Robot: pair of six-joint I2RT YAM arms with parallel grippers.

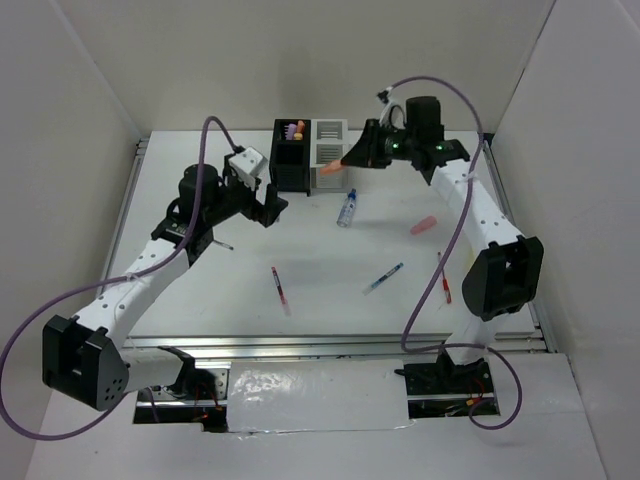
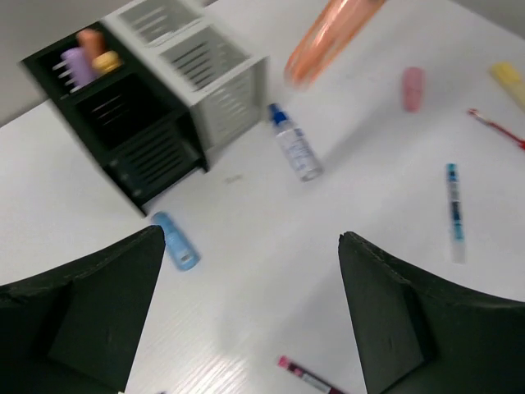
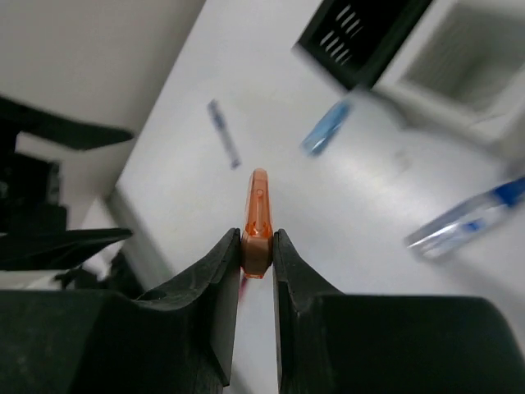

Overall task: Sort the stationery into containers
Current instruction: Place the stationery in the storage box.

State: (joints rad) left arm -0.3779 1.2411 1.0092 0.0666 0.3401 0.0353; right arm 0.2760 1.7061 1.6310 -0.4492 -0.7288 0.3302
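The right gripper swings outward next, turning its fingers from across the white box [image 1: 330,143] to over the white box's far section, open and empty for the orange marker.
My right gripper [image 1: 357,157] is shut on an orange marker [image 1: 333,166] and holds it in the air just in front of the white box [image 1: 330,143]. In the right wrist view the marker [image 3: 257,215] sticks out from between the fingertips. The black box [image 1: 290,158] joined on its left holds several markers [image 2: 90,56]. My left gripper [image 1: 270,207] is open and empty, above the table in front of the black box. A blue marker [image 2: 175,240] lies by the black box [image 2: 131,139]. A clear blue-capped tube [image 1: 347,208] lies in front of the white box.
On the table lie a pink marker [image 1: 424,225], a blue pen [image 1: 383,277], a red pen [image 1: 279,288] and another red pen [image 1: 443,278]. A yellow marker [image 2: 509,78] shows at the far right in the left wrist view. White walls enclose the table.
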